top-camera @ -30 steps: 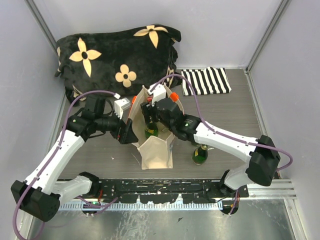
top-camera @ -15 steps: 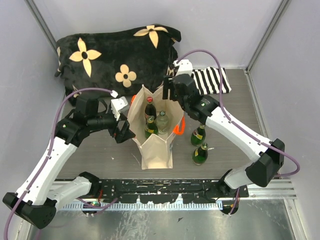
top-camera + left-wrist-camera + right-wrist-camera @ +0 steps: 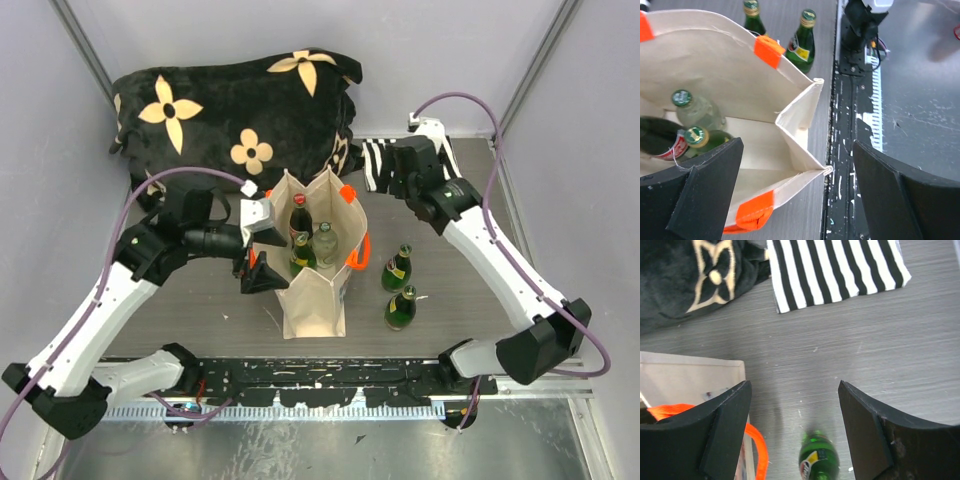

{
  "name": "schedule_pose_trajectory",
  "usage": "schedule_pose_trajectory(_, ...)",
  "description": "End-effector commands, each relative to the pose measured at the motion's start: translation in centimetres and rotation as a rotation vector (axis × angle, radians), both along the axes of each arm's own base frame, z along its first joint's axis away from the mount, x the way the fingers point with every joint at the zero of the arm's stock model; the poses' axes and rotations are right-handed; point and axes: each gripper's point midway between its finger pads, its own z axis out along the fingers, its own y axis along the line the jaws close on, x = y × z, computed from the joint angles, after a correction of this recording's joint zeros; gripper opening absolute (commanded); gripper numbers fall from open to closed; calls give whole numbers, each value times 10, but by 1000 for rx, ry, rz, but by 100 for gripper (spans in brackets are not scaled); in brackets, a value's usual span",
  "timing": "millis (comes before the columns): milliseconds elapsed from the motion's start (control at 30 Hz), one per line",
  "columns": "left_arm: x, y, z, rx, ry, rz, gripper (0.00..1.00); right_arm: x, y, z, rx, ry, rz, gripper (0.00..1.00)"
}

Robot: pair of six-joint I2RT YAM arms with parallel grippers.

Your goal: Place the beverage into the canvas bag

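My right gripper is to move down and back onto the upper part of the farther green bottle (image 3: 401, 260) next, since that beverage is still standing outside the canvas bag (image 3: 312, 295).
The beige canvas bag (image 3: 312, 295) with orange handles stands open at the table's middle. It holds three bottles: a red-capped one (image 3: 298, 214), a clear one (image 3: 324, 243) and a green one (image 3: 303, 256). Two more green bottles (image 3: 397, 268) (image 3: 401, 308) stand on the table to its right. My left gripper (image 3: 262, 270) is open and empty, its jaws above the bag's left rim (image 3: 790, 130). My right gripper (image 3: 392, 182) is open and empty, high above the table right of the bag, over one green bottle (image 3: 819, 461).
A black flowered cushion (image 3: 235, 110) lies at the back left. A black-and-white striped cloth (image 3: 440, 160) lies at the back right, also in the right wrist view (image 3: 835, 270). A metal rail (image 3: 330, 380) runs along the near edge. Grey walls close in both sides.
My right gripper has come up out of the bag and swung back and right, leaving the clear bottle inside. My left gripper has risen higher above the bag's left rim.
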Motion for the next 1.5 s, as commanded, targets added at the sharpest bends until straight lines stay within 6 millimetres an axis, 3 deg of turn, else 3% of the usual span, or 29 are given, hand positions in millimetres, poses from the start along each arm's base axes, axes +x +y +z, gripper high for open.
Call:
schedule_pose_trajectory(0,-14,-14,-12,33,52,-108,98,-13,-27,17,20,-27,-54,75)
schedule_pose_trajectory(167,-11,-30,-49,113,6,-119,98,-23,-43,14,18,-21,-81,76)
schedule_pose_trajectory(300,-15,-39,-66,147,-26,-129,98,-31,-52,8,17,-9,-98,75)
schedule_pose_trajectory(467,-18,-39,-90,199,-68,-139,99,-33,-57,0,12,10,-98,75)
schedule_pose_trajectory(733,-43,-35,-93,174,-309,-262,83,-29,-52,-14,2,47,-67,75)
schedule_pose_trajectory(1067,-57,-30,-108,219,-571,-430,85,-38,-41,-48,19,185,-18,74)
schedule_pose_trajectory(1467,-63,-21,-135,283,-752,-587,86,-71,-35,-61,26,386,39,71)
